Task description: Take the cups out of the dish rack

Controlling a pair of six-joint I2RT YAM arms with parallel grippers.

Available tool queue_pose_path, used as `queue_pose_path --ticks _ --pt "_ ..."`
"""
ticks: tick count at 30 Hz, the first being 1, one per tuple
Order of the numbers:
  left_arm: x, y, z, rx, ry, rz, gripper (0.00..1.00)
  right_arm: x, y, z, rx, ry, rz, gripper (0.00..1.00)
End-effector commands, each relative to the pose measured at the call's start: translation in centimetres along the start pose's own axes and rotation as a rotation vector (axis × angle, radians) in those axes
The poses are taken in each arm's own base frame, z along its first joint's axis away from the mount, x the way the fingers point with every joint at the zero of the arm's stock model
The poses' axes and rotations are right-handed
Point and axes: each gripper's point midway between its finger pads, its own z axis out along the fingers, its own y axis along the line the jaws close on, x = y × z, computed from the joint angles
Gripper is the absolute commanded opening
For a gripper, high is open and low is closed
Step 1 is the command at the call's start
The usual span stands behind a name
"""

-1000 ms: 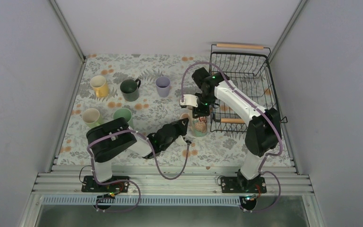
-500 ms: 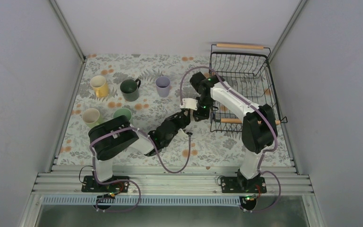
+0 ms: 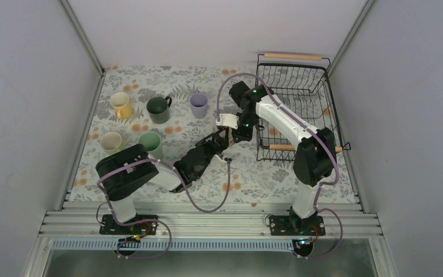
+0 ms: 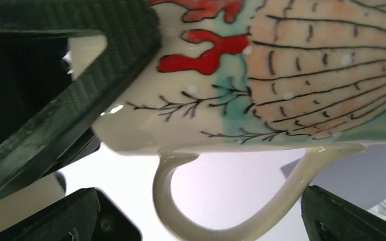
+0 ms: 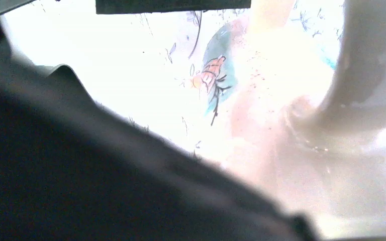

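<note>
My right gripper crosses to the left in the top view next, lowers the cream cup down to free tabletop by the mint green cup and releases it.
A cream cup (image 4: 281,65) painted with coral and teal is held in the air between the two arms; in the top view it is mostly hidden by them. My right gripper (image 3: 234,134) is shut on its rim, and one of its black fingers (image 4: 80,75) lies over the cup's edge. My left gripper (image 4: 201,211) is open, its fingers standing apart on either side of the cup's handle (image 4: 171,211). The black wire dish rack (image 3: 293,56) sits at the back right. Yellow (image 3: 120,104), dark green (image 3: 158,109) and lavender (image 3: 198,105) cups stand on the table.
A beige cup (image 3: 111,142) and a mint green cup (image 3: 150,142) stand near the left arm's elbow. Grey walls close in the flowered tablecloth (image 3: 265,179) on three sides. The rack's near wooden handle (image 3: 282,147) lies beside the right arm.
My left gripper has opened off the painted cup while the right gripper has closed on it. Both grippers and the cup have moved up and to the left, away from the rack's front corner.
</note>
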Motion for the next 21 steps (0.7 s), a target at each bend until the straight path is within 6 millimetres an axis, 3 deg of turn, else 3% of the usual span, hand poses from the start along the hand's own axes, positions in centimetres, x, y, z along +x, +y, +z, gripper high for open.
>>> queue_pose_path --ticks 1,9,15,18,21 --pt "3.7 7.6 -2.8 -0.243 0.16 0.514 1.0 -2.8 0.6 -0.2 -0.035 -0.056 -0.029 0.03" --pt "2.4 6.5 -3.3 -0.247 0.108 0.515 1.0 -3.5 -0.5 -0.6 -0.005 -0.063 0.019 0.03" --pt "1.7 5.0 -4.5 -0.254 0.069 0.533 1.0 -2.8 -1.7 -1.0 0.033 -0.045 0.057 0.03" --pt "2.3 6.4 -5.1 -0.305 0.078 0.487 1.0 -2.5 -1.9 -0.8 0.038 -0.031 0.062 0.03" --pt "3.5 9.5 -5.7 -0.385 0.092 0.399 1.0 -2.2 -2.0 -0.3 0.032 -0.016 0.067 0.03"
